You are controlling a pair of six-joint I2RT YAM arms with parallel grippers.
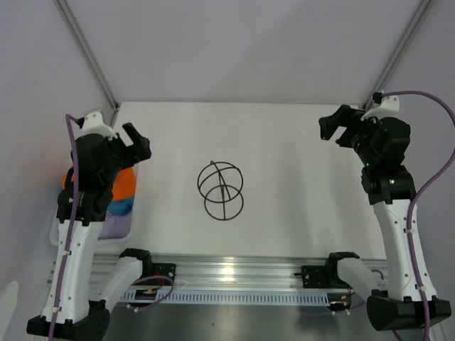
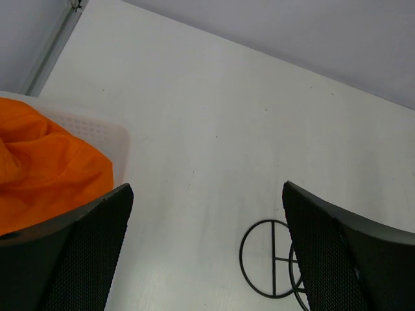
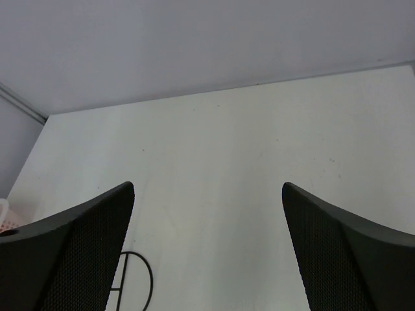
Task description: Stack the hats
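Note:
I will bring my left gripper down toward the left in the wrist view, onto the hat's fold (image 2: 43, 137), and close it, because the orange hat (image 2: 48, 165) is on top in the basket.
An orange hat (image 1: 125, 183) lies on top in the white basket (image 1: 135, 213) at the table's left edge, with a blue hat (image 1: 122, 206) and a lavender hat (image 1: 114, 226) showing under it. The pink hat is hidden. The orange hat (image 2: 48, 165) also fills the left of the left wrist view. My left gripper (image 1: 136, 142) is open and empty, raised above the basket's far end. My right gripper (image 1: 333, 126) is open and empty, raised over the table's far right.
A black wire globe-shaped frame (image 1: 221, 190) stands at the table's middle; part of it shows in the left wrist view (image 2: 269, 259) and the right wrist view (image 3: 133, 282). The basket's rim (image 2: 97, 129) is near the left fingers.

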